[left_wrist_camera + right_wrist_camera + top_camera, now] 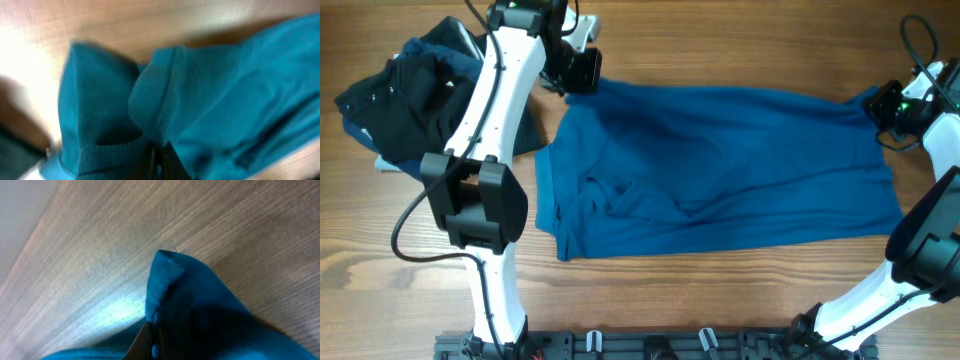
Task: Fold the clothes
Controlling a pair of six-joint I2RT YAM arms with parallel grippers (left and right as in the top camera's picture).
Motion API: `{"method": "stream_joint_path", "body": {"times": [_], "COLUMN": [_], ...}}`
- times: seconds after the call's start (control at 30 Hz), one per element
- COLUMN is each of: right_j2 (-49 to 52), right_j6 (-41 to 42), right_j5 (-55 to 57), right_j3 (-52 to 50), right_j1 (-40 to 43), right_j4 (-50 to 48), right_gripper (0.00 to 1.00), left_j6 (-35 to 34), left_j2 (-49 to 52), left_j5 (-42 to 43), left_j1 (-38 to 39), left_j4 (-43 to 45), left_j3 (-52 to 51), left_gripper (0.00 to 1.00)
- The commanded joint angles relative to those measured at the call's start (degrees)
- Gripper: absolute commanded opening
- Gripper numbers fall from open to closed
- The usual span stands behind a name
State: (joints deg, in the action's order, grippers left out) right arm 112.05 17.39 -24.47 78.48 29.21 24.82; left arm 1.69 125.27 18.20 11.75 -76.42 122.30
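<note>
My left gripper should move back toward my base, over the rumpled near part of the shirt [582,202], to let go of the shirt's corner, since the shirt is still spread out.
The clothes [720,160], a large mid-blue shirt, lie spread across the middle of the wooden table. My left gripper [582,72] is shut on the shirt's far left corner. In the left wrist view its dark fingers [159,162] pinch a ribbed blue fold [165,100]. My right gripper [886,106] is shut on the far right corner. In the right wrist view a peak of blue cloth [172,280] rises from between the closed fingertips [150,340]. The near left part of the shirt is rumpled [610,195].
A navy-black garment heap [415,95] sits at the far left of the table, behind my left arm [490,120]. Bare wood [720,290] shows along the front edge. The right arm's base [930,250] stands at the front edge, right of centre.
</note>
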Motion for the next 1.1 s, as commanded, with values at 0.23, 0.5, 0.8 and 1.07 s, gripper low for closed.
{"method": "stream_joint_path", "body": {"times": [0.23, 0.5, 0.8, 1.07], "right_j2": [-7.2, -8.1, -8.1, -8.1], "right_j6": [-4.0, -7.0, -7.2, -7.1], "right_j5": [-1.3, 0.2, 5.4, 5.5], "right_j3": [0.7, 0.7, 0.7, 0.7], "right_j1": [4.5, 4.7, 4.8, 4.8], "right_j4": [10.0, 17.9, 22.4, 22.8], "right_gripper": [0.04, 0.04, 0.04, 0.04], "left_j6": [0.3, -4.1, -8.7, -10.8], "left_j2": [-1.9, -2.6, -12.3, -17.6], "left_j5": [0.6, 2.1, -2.7, -3.1], "left_j1": [0.0, 3.7, 7.5, 10.7], "left_j4": [-19.8, -20.2, -20.0, -13.8], "left_j3": [1.1, -7.9, -21.8, -32.3], "left_gripper": [0.04, 0.04, 0.04, 0.04]}}
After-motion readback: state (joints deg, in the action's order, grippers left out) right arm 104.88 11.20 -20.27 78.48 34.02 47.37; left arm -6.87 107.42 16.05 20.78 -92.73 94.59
